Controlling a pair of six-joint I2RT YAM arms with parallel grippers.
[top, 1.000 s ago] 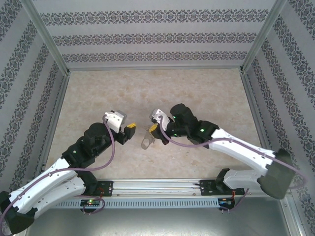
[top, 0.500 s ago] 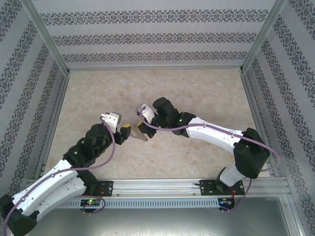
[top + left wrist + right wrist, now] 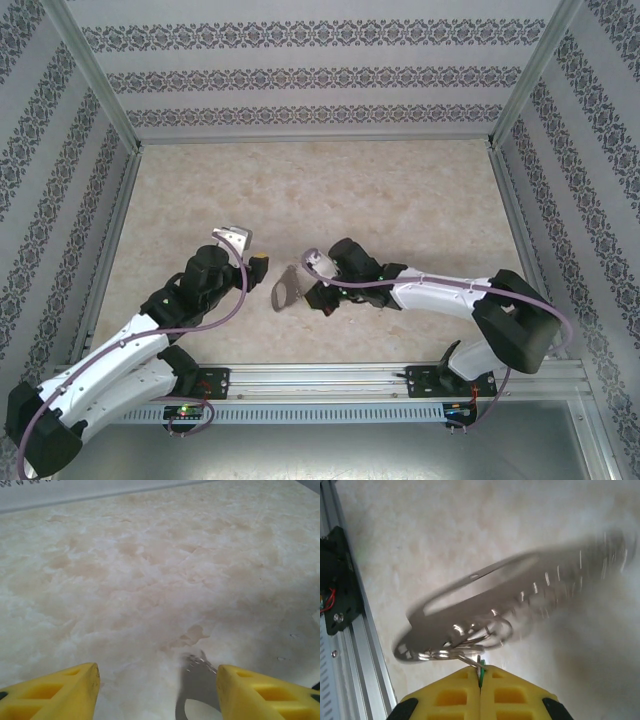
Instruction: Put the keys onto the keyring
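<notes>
The grey keyring still hangs just above the table, so I will lower the key [image 3: 480,671] to the table with my right gripper next, then release it there.
My right gripper [image 3: 481,677] is shut on the key [image 3: 480,671], of which a thin green edge shows between the yellow pads. From small wire rings at the key hangs the grey oval keyring [image 3: 515,597], blurred by motion, just above the table. From above, the right gripper [image 3: 316,286] sits near the table's front middle with the keyring [image 3: 285,293] at its left. My left gripper [image 3: 257,266] is open, just left of the keyring. In the left wrist view the keyring [image 3: 197,692] shows between the open gripper's [image 3: 156,682] fingertips, close to the right finger [image 3: 250,690].
The marbled beige table [image 3: 320,190] is walled by patterned panels on three sides. An aluminium rail [image 3: 320,380] with the arm bases runs along the near edge. That rail [image 3: 360,645] and a black bracket [image 3: 335,590] lie close to the right gripper's left side.
The right gripper swung left with the key and keyring, then came back right and lower. Its forearm dropped low. The left gripper moved lower and slightly sideways and stayed open.
</notes>
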